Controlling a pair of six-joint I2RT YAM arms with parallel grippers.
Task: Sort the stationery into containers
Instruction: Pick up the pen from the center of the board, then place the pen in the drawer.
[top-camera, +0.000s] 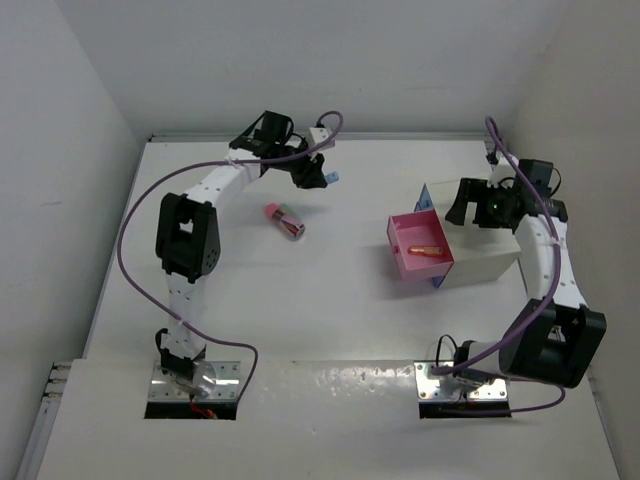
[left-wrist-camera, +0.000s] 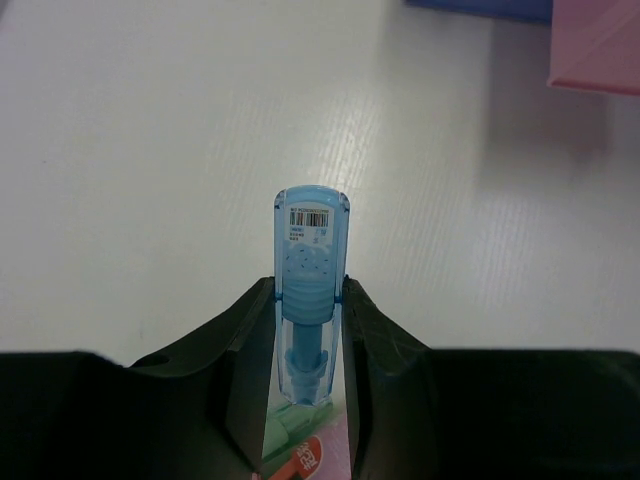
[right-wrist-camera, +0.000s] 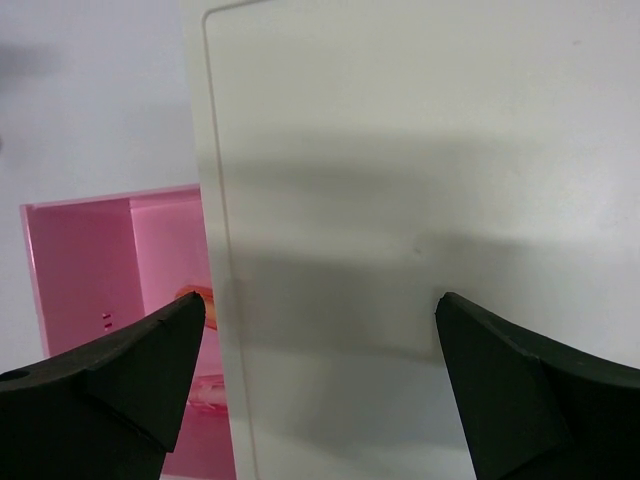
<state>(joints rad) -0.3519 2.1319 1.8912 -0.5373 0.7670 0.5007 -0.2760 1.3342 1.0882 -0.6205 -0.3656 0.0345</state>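
I will next move my left gripper to its right in the top view toward the pink drawer and release over the free bottom of the drawer beyond the orange piece (top-camera: 426, 249).
My left gripper (top-camera: 318, 172) hangs over the far middle of the table, shut on a clear blue stationery piece (left-wrist-camera: 312, 255) that sticks out past the fingertips (left-wrist-camera: 262, 300). A mint green and pink bit (left-wrist-camera: 297, 440) shows low in the gap; I cannot tell if it is held. A short pink-red cylinder (top-camera: 285, 220) lies on the table. The pink drawer (top-camera: 405, 228) stands pulled out of the white cabinet (top-camera: 487, 258), with an orange piece (top-camera: 426, 249) inside. A blue drawer edge (top-camera: 425, 196) shows beside it. My right gripper (right-wrist-camera: 320, 340) is open above the cabinet top (right-wrist-camera: 400, 180).
White walls close in the table on the left, back and right. In the left wrist view the pink drawer corner (left-wrist-camera: 600, 45) and blue drawer edge (left-wrist-camera: 480, 6) lie ahead at the upper right. Purple cables loop above both arms.
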